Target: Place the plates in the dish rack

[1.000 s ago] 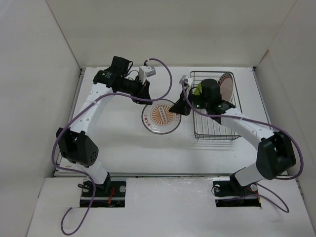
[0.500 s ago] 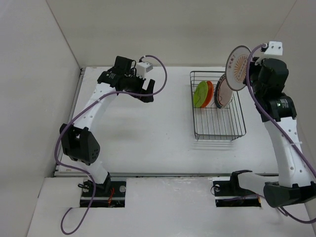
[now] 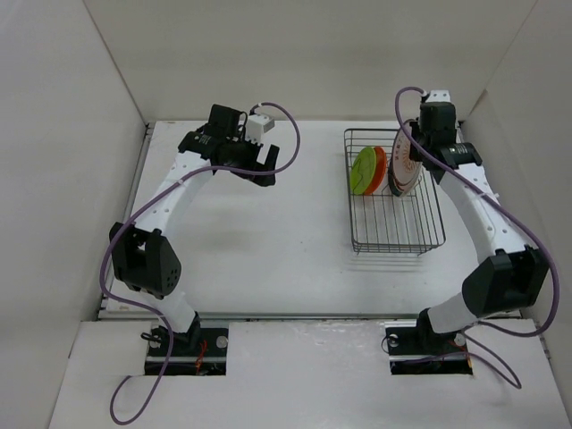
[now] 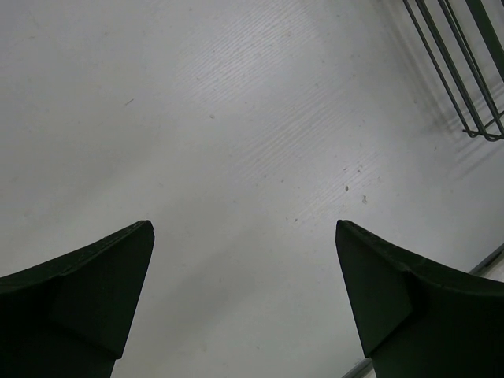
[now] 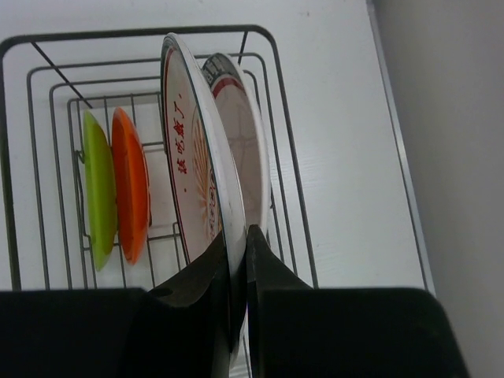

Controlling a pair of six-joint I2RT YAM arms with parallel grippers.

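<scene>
I need to move my right gripper down and to the left in the top view next and let go of its plate in the gap beside the orange one, because that gap is empty.
The black wire dish rack [image 3: 393,234] [image 5: 24,102] stands at the right of the table. Upright in it are a lime green plate [image 3: 362,170] [image 5: 96,189], an orange plate [image 3: 379,165] [image 5: 130,185] and a white plate with a dark rim ring [image 3: 404,183] [image 5: 240,150]. My right gripper [image 3: 413,143] [image 5: 239,244] is shut on the rim of the white plate with the orange pattern [image 3: 400,159] [image 5: 193,177], held upright over the rack between the orange plate and the ringed one. My left gripper [image 3: 268,165] [image 4: 244,236] hangs open over bare table just left of the middle, nothing between its fingers.
White walls close in the table on the left, back and right. A corner of the rack [image 4: 472,94] shows at the upper right of the left wrist view. The table's right edge [image 5: 394,142] runs close beside the rack.
The right arm lifted the patterned plate from the table's middle, swung it high to the right, and now holds it upright over the rack. The left gripper opened and moved a little sideways and down.
</scene>
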